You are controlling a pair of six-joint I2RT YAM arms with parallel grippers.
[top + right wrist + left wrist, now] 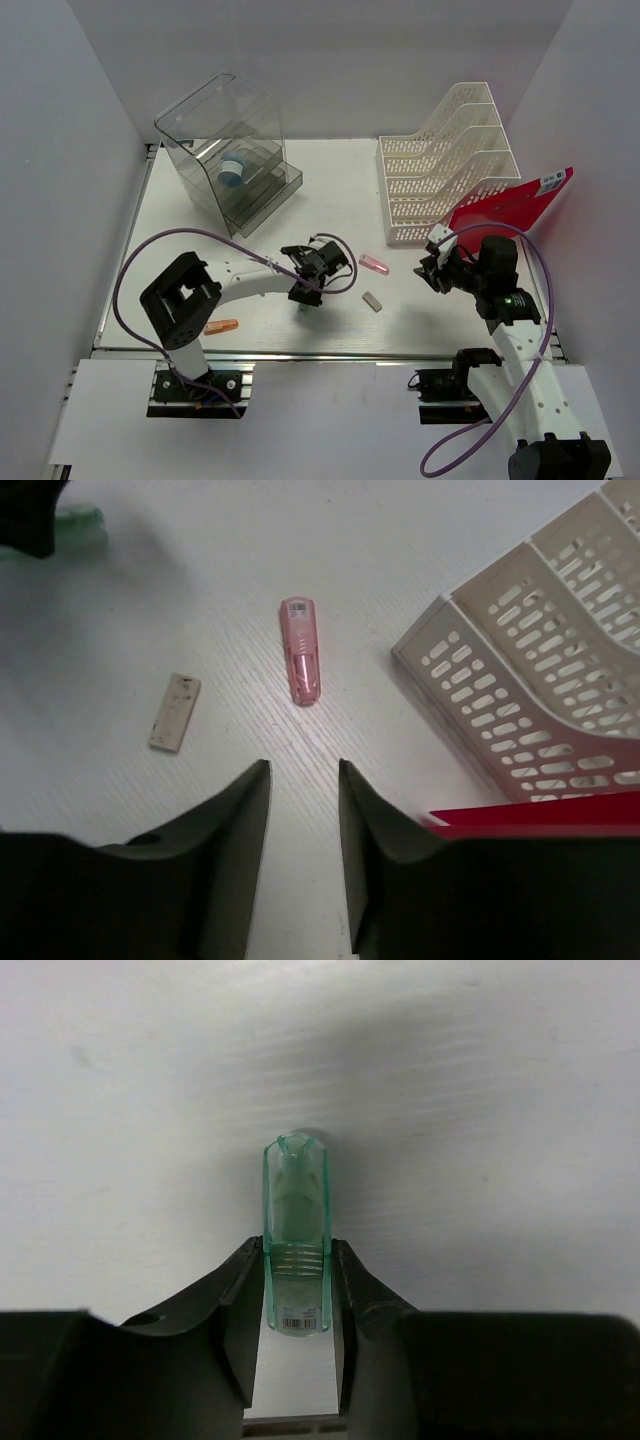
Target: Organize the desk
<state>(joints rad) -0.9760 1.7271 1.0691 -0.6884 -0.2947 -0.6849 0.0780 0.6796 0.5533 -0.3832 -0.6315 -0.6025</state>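
Note:
I will next lift the highlighter outward to the left in the top view with my left gripper, then lower it over the drawer box's front tray (263,200), which is open.
The desk (340,190) is a white tabletop with a silver rail (330,352) along its near edge. My left gripper (305,293) is low over its middle, shut on a translucent green highlighter (296,1195), gripped near its barcoded end with the other end pointing away. My right gripper (430,268) is open and empty above the desk, beside the file rack. In the right wrist view, a pink highlighter (301,664) lies ahead of the open gripper (304,770), with a small beige eraser (174,712) to its left.
A clear plastic drawer box (228,165) with a blue and white item inside stands back left. A white slotted file rack (445,165) stands back right, with a red folder (515,205) against it. An orange highlighter (221,326) lies near the left arm's base.

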